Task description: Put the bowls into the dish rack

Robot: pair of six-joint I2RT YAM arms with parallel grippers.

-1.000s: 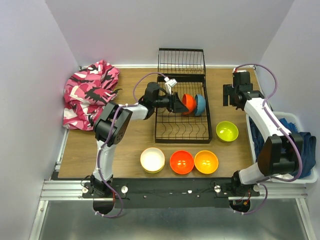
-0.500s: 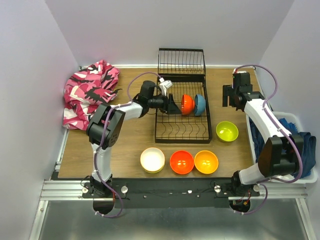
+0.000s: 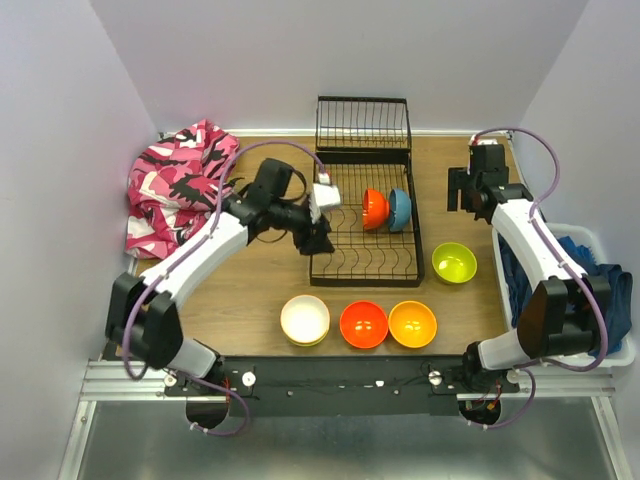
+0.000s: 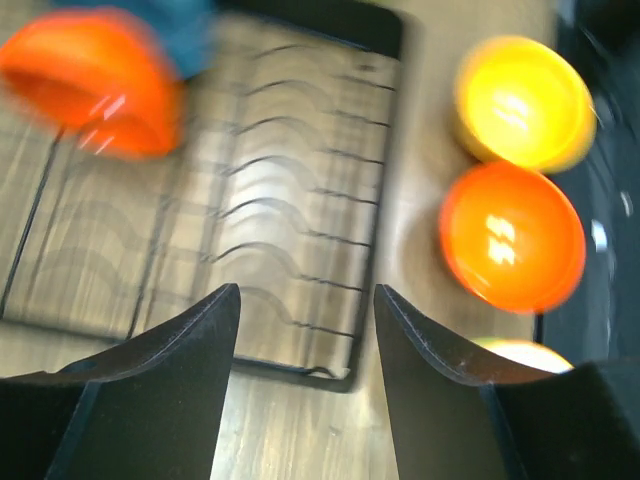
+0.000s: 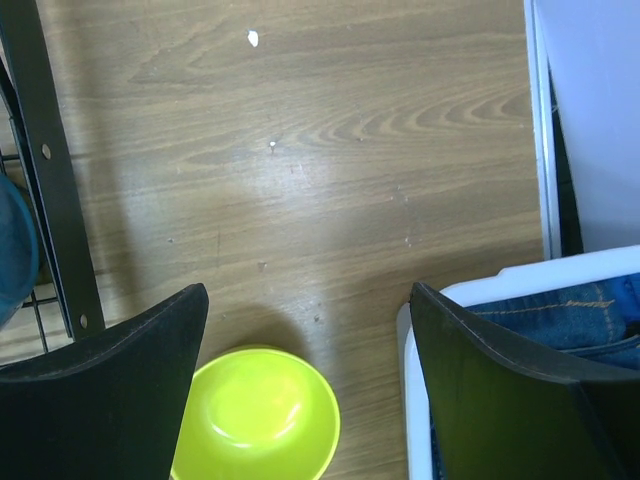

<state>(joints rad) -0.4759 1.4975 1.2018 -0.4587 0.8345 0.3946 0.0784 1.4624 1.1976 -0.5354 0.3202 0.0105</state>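
My left gripper next moves back toward the base and down onto the near rim of the orange-red bowl, as it still sits outside the rack.
The black wire dish rack stands at the table's middle. A red bowl and a blue bowl stand on edge in it, side by side. A lime green bowl sits right of the rack. Cream-white, orange-red and orange bowls sit in a row in front of it. My left gripper is open and empty over the rack's front-left corner. My right gripper is open and empty above the table, beyond the lime bowl.
A pink camouflage cloth lies at the back left. A white basket with blue cloth stands at the right edge, its rim near my right finger. The rack's wire flap stands up at the back.
My left gripper has drawn back from the red bowl toward the rack's front-left corner, leaving the bowl standing in the rack. The right arm has moved slightly to the right.
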